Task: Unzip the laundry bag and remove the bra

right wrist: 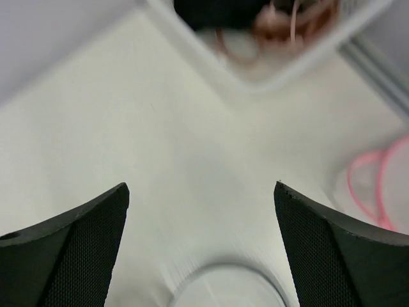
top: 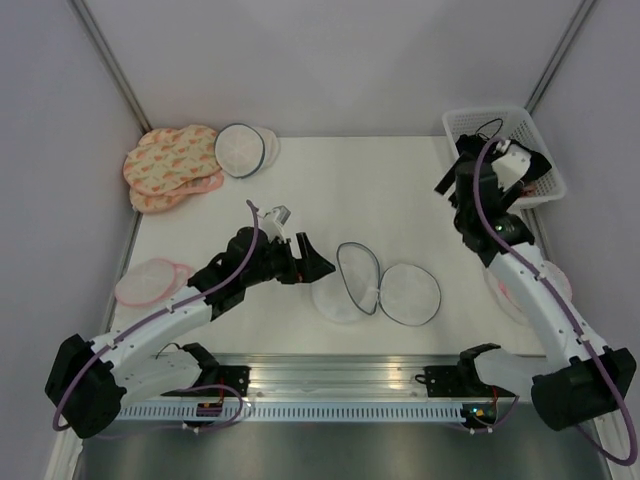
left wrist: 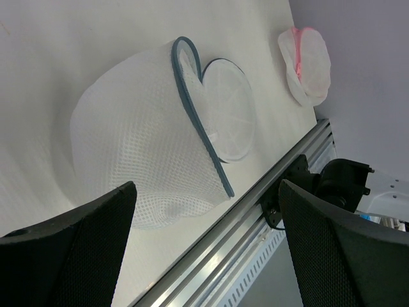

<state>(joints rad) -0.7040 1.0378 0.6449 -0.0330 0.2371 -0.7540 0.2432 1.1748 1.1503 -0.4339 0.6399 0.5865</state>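
My right gripper will next move back from the basket and down onto the lid's thin edge [top: 439, 294] [right wrist: 264, 273] farthest from the bag's rim, since the lid lies open.
The laundry bag [top: 340, 285] lies unzipped at the table's front centre, its grey rim standing up and its round lid [top: 408, 293] flopped open to the right. In the left wrist view the bag [left wrist: 134, 153] looks empty. My left gripper [top: 310, 262] is open and empty just left of the bag. My right gripper [top: 452, 195] is open and empty above the table beside the white basket [top: 535, 165]. A black item, apparently the bra [right wrist: 214, 11], lies blurred in the basket with a pink-beige garment [right wrist: 281, 25].
Pink patterned flat pads [top: 170, 165] and a flat white round bag with a dark rim [top: 242, 150] lie at the back left. Single pink bags lie at the left edge [top: 150, 280] and at the right [top: 520, 285]. A metal rail [top: 330, 375] runs along the front.
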